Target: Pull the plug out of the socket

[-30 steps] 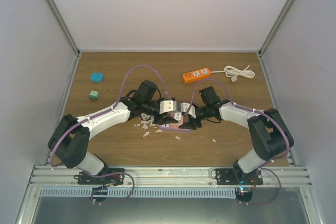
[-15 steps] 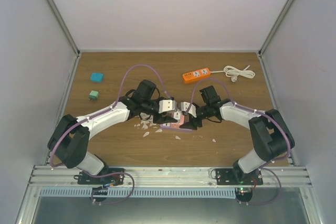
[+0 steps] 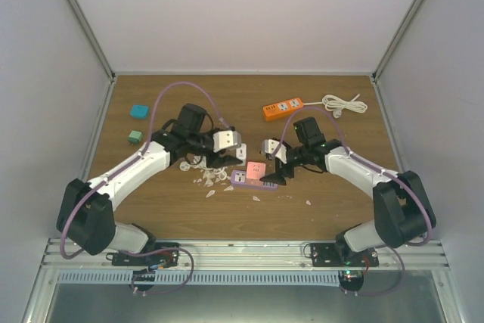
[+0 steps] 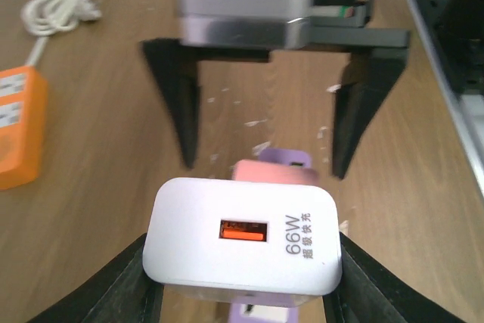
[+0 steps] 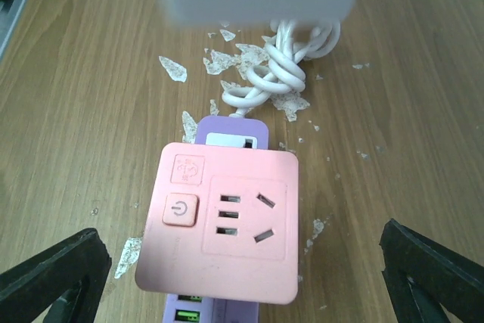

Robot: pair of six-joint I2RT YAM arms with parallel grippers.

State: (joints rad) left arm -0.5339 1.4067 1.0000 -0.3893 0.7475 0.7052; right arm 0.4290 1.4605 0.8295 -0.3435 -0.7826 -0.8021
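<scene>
The plug goes to the left in the top view next, then down beside the nearer teal block for my left gripper to release, as the socket's holes are bare.
My left gripper (image 4: 242,266) is shut on the white 66W charger plug (image 4: 242,240) and holds it in the air, clear of the socket. The pink socket cube (image 5: 223,221) sits on a purple strip (image 5: 227,134) on the table, its holes bare. In the top view the plug (image 3: 240,152) is just left of and behind the socket (image 3: 255,171). My right gripper (image 5: 242,270) is open wide, its fingers (image 5: 53,277) standing apart on either side of the socket without touching it; in the top view the right gripper (image 3: 274,169) is beside the socket's right edge.
A coiled white cable (image 5: 283,66) and several white scraps (image 3: 208,181) lie left of the socket. An orange power strip (image 3: 282,107) with its white cord (image 3: 344,104) lies at the back right. Two small teal blocks (image 3: 138,111) sit at the back left.
The plug has come off the pink socket. My left gripper has moved left and back with it. My right gripper has let go of the socket and drawn slightly right.
</scene>
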